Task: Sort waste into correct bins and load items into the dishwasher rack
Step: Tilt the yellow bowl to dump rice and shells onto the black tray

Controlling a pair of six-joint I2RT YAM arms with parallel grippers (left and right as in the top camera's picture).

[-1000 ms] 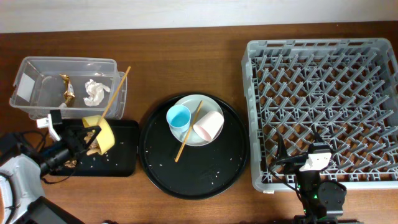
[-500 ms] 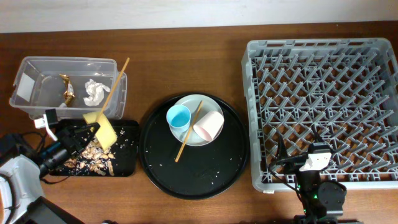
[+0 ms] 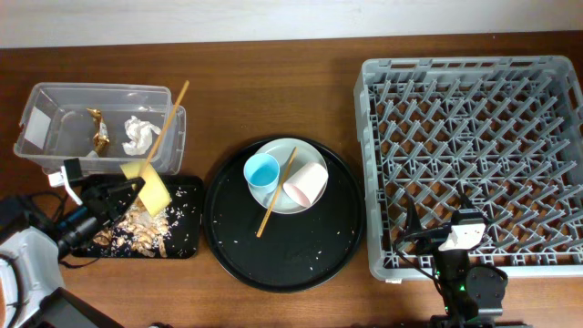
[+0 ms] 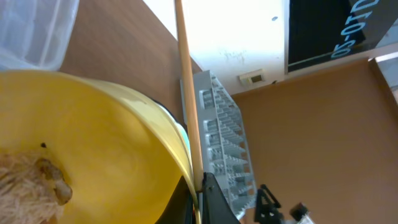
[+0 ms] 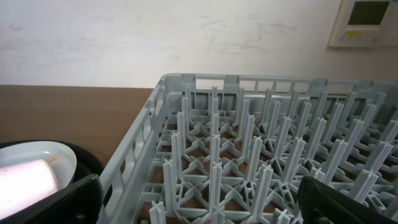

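Note:
My left gripper swings over the round tray's open side next, to its right in the overhead view, and releases there, levelling the tipped bowl.
My left gripper (image 3: 132,187) is shut on the rim of the small yellow bowl (image 3: 150,189), with a wooden chopstick (image 3: 168,128) pinned against it. The bowl is tipped over the shallow black tray (image 3: 189,241), where beige food scraps (image 3: 137,232) lie. In the left wrist view the jaws (image 4: 200,199) clamp bowl (image 4: 93,143) and chopstick (image 4: 186,93), and some scraps (image 4: 31,186) cling inside. The clear tub (image 3: 55,96) holds the tissue (image 3: 138,134) and gold wrapper (image 3: 98,130). My right gripper (image 5: 199,205) is open and empty over the front of the grey rack (image 3: 474,155).
A round black tray (image 3: 301,255) carries the pale plate (image 3: 301,150) with the blue cup (image 3: 261,170), the white-and-pink cup (image 3: 305,184) on its side and a second chopstick (image 3: 273,200). Rice grains dot that tray. The rack's pegs (image 5: 214,155) stand before my right gripper.
The bowl has tipped further and the food scraps have spilled from it onto the shallow black tray. The held chopstick shifted slightly with it. The right arm has not moved.

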